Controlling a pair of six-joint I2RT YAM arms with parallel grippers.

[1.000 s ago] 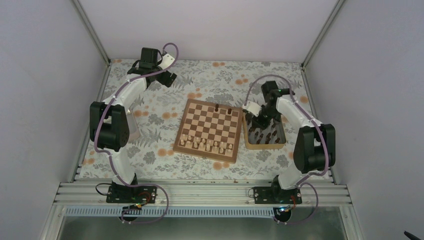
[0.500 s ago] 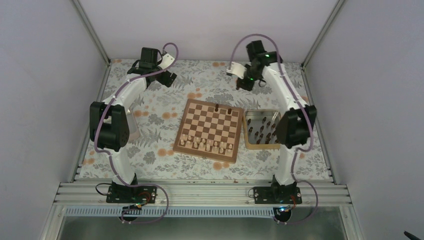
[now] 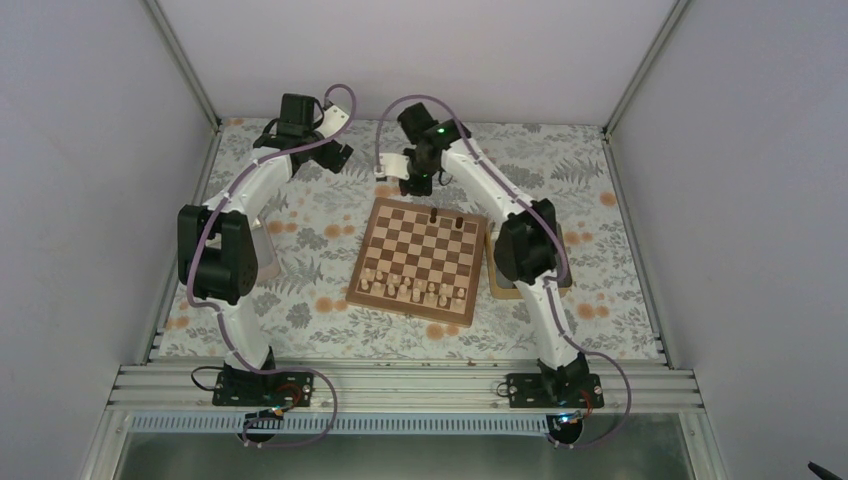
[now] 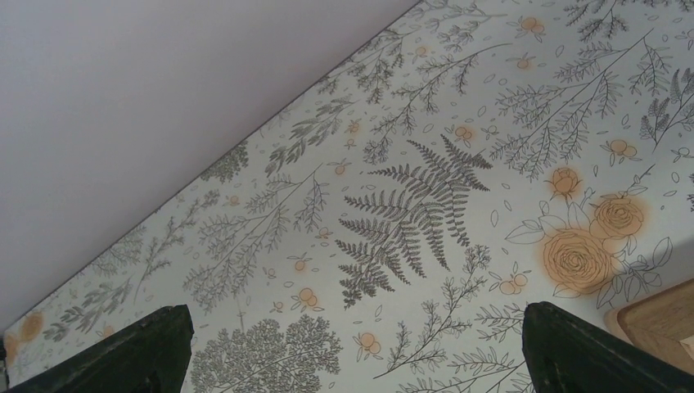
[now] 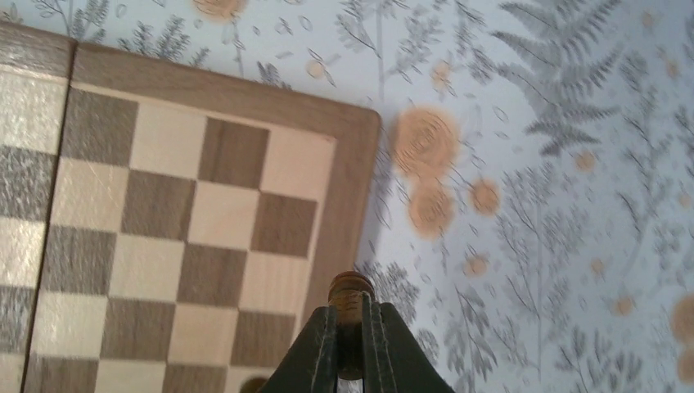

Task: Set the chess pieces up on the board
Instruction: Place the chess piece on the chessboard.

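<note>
The empty dark square (image 5: 284,223) by the pale corner one lies below and behind my right gripper, which next moves back, lowers the piece there and releases.
The board (image 3: 372,262) lies mid-table. Two dark chess pieces (image 3: 432,213) stand on its far row and pale chessmen fill the near rows. My right gripper (image 3: 411,181) hangs over the board's far left corner. In the right wrist view it (image 5: 350,309) is shut on a dark brown chess piece (image 5: 352,288), held above the board's border (image 5: 352,188). My left gripper (image 3: 336,158) is open and empty at the back left, its fingers (image 4: 139,348) wide apart over the cloth.
The tan-rimmed tray (image 3: 498,291) sits right of the board, mostly hidden behind my right arm. A wooden corner (image 4: 663,315) shows at the lower right of the left wrist view. The flowered cloth (image 3: 320,225) covers the table.
My right arm rose from the tray, swung to the back and then left, and now hangs over the board's far left corner. The left arm has not moved.
</note>
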